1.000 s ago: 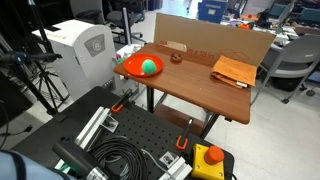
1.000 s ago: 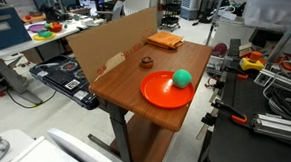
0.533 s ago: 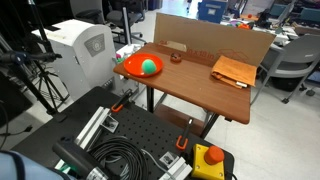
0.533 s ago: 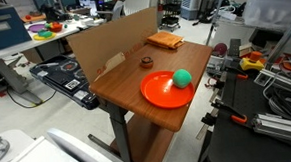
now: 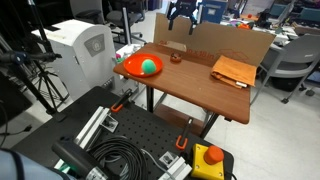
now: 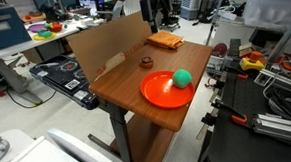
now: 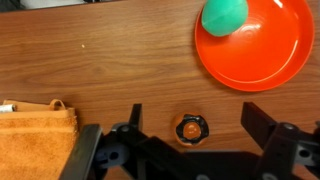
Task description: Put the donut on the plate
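Next, my gripper lowers and moves a little outward until its open fingers straddle the ring and closes, since the dark brown donut (image 7: 190, 129) lies below and slightly ahead, lined up between them.
The donut (image 7: 191, 128), a small dark brown ring, lies on the wooden table, directly between my open fingers in the wrist view. It also shows in both exterior views (image 5: 176, 57) (image 6: 145, 61), near the cardboard wall. The red-orange plate (image 7: 262, 52) sits beside it at the table's end (image 5: 126, 70) (image 6: 158, 92) and holds a green ball (image 7: 225, 14). My gripper (image 7: 192, 111) is open and empty. In both exterior views it hangs high above the table (image 5: 182, 12) (image 6: 154, 5).
A folded tan-orange pad (image 5: 233, 71) (image 6: 164, 40) (image 7: 35, 130) lies at the table's other end. A cardboard wall (image 5: 215, 42) (image 6: 108, 43) stands along the back edge. A white machine (image 5: 82, 50) stands beside the table.
My gripper has come into both exterior views at the top, above the table's back edge; earlier it was out of view. Donut, plate and ball have not moved.
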